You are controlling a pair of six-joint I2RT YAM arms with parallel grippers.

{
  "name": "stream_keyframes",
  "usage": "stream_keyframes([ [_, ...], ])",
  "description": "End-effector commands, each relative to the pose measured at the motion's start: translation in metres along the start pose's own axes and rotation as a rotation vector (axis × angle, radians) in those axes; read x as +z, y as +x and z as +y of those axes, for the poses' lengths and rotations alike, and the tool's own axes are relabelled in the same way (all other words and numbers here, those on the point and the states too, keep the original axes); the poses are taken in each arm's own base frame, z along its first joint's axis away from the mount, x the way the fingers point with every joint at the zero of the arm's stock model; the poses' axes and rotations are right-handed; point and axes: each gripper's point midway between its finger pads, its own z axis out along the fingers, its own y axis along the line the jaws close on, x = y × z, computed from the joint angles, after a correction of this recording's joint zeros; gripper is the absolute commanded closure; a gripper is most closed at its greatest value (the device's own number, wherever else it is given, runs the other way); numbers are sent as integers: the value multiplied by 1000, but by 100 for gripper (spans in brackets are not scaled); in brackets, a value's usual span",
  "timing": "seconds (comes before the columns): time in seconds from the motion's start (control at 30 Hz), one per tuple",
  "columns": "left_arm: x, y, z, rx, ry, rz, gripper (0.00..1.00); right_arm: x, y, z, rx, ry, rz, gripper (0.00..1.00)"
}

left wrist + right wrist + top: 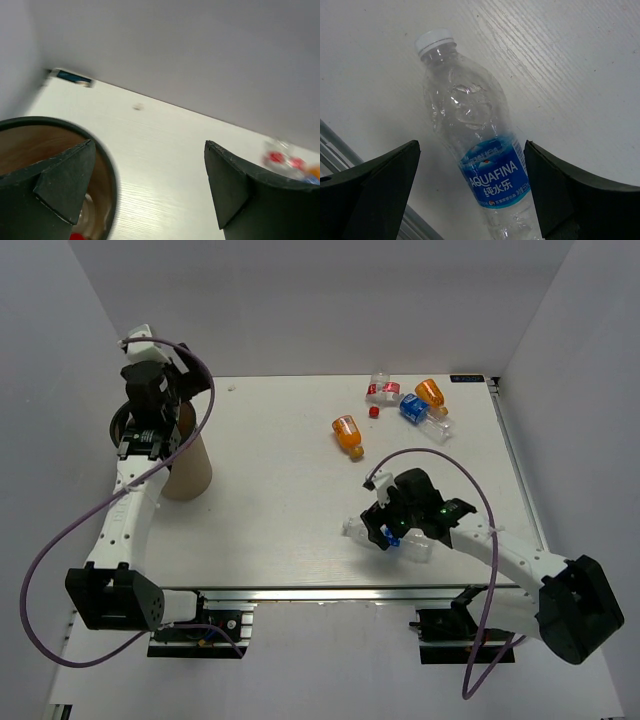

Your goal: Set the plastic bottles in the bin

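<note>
My left gripper should next swing to the right in the top view, from the bin [188, 468] onto the clear bottle's white-capped neck [352, 528], because my right gripper's fingers are on both sides of the bottle's blue label.
The brown bin [188, 468] stands at the left. My left gripper [150, 405] is open and empty above its dark rim [111, 175]; a clear bottle with a red cap [80, 231] lies inside. My right gripper [386, 530] is open, its jaws on either side of a clear bottle [475, 135] with a blue label and white cap, lying on the table [418, 546] near the front edge. Two orange bottles [347, 432] [430, 392], a blue-labelled bottle [413, 408] and a clear red-capped one [382, 390] lie at the back right.
A small loose red cap [374, 412] lies among the back-right bottles. White walls close the table on the left, back and right. A metal rail [330, 595] runs along the front edge. The back-right bottles show blurred in the left wrist view [282, 160].
</note>
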Motion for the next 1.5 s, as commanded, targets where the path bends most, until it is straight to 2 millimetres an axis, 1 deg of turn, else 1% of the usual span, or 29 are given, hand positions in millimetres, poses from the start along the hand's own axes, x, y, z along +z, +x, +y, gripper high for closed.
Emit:
stream_keyframes([
  [0.0,-31,-1,-69,-58,366,49,2,-5,6,-9,-53,37,114,11],
  [0.03,-32,2,-73,-62,376,50,2,-3,8,-13,-48,57,141,11],
  [0.07,-34,9,-79,-62,393,59,2,3,21,-16,-36,62,205,11],
  [0.17,-38,20,-95,-59,436,82,2,10,38,-20,-24,75,304,11],
  [0.3,-39,46,-120,-35,483,137,2,15,43,-21,-33,69,332,15],
  [0.33,-40,59,-132,-24,507,166,2,16,40,-22,-40,70,322,18],
  [0.37,-41,65,-136,-19,518,183,2,18,39,-21,-46,61,311,20],
  [0.4,-44,77,-146,-14,547,214,2,19,36,-21,-56,55,296,31],
  [0.47,-46,88,-156,-15,580,242,2,21,25,-19,-68,40,248,51],
  [0.5,-49,95,-160,-22,601,262,2,21,19,-19,-74,41,222,58],
  [0.53,-56,100,-171,-31,667,282,2,18,8,-18,-91,37,169,67],
  [0.6,-67,110,-182,-42,746,319,2,17,-15,-22,-113,62,57,69],
  [0.63,-76,115,-191,-46,803,339,2,10,-32,-20,-129,65,-29,69],
  [0.67,-81,115,-194,-51,823,339,2,6,-57,-22,-149,83,-137,69],
  [0.7,-88,124,-199,-63,846,362,2,4,-64,-22,-149,89,-191,69],
  [0.77,-101,124,-211,-80,931,359,2,-11,-104,-16,-156,78,-367,68],
  [0.8,-110,131,-217,-102,960,389,2,-18,-117,-14,-155,75,-415,68],
  [0.83,-121,131,-226,-113,1027,396,2,-21,-125,-13,-148,68,-445,68],
  [0.9,-136,140,-237,-129,1092,434,2,-25,-145,-11,-137,54,-495,69],
  [1.0,-152,148,-250,-125,1163,447,2,-22,-165,-13,-99,52,-527,70],
  [1.07,-153,154,-255,-114,1152,457,2,-19,-172,-13,-86,43,-538,70],
  [1.1,-155,164,-258,-104,1148,489,2,-18,-179,-12,-76,33,-551,70],
  [1.17,-153,169,-260,-95,1129,497,2,-21,-188,-11,-62,24,-587,72],
  [1.2,-153,176,-262,-90,1125,510,2,-26,-197,-9,-53,15,-632,73],
  [1.27,-150,180,-263,-80,1098,510,2,-30,-203,-4,-38,-11,-672,73],
  [1.3,-146,188,-262,-70,1065,521,2,-34,-207,-2,-28,-20,-694,73],
  [1.37,-142,190,-264,-48,1046,518,2,-38,-211,2,-13,-44,-736,73],
  [1.43,-138,198,-264,-42,1030,531,2,-44,-215,10,-27,-86,-765,72],
  [1.47,-137,197,-266,-47,1031,532,2,-44,-214,11,-27,-91,-763,72],
])
